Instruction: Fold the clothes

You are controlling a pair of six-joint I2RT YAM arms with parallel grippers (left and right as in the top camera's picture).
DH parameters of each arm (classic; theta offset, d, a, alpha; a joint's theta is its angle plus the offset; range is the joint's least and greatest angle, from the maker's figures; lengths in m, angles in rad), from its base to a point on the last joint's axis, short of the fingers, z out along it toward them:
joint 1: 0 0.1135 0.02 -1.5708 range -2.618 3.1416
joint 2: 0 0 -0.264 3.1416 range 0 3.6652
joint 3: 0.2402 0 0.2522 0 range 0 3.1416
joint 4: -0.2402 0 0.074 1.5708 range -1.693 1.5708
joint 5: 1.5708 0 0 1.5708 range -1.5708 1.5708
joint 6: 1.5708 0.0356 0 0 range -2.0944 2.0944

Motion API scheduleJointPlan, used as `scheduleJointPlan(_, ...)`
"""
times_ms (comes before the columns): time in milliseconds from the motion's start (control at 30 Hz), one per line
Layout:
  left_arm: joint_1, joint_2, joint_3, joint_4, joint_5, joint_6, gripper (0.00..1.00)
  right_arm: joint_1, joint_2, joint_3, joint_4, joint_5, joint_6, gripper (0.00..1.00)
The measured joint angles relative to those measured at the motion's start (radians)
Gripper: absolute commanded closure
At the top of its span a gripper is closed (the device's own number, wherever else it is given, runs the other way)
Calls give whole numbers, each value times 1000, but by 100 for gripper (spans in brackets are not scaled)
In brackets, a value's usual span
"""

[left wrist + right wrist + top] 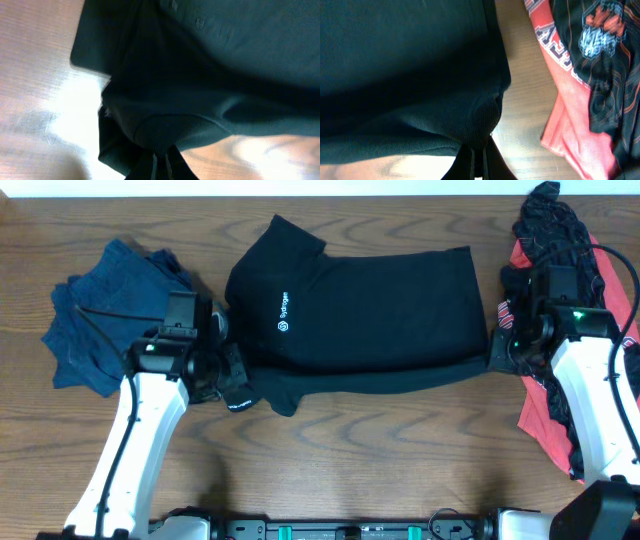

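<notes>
My right gripper is holding the raised end and needs to move outward and down to the shirt's flat side edge and let the end go there.
A black T-shirt with a small white chest logo lies across the middle of the table, its near edge held up by my two grippers. My left gripper is shut on the shirt's left end near the sleeve; the left wrist view shows the black cloth bunched between the fingers. My right gripper is shut on the shirt's right end; the right wrist view shows the cloth pinched in the fingers.
A crumpled blue garment lies at the far left. A red garment with a dark patterned one on top lies at the far right, also in the right wrist view. Bare wooden table is in front.
</notes>
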Motion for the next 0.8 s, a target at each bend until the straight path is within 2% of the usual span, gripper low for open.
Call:
scheduleJointPlan(600,0,244,0,315,-61,-48,94,0,271,0,282,66,43,99)
scheduleJointPlan(800,0,286,-1,406,-68,-49,94,0,325,-1,344,68,47,96)
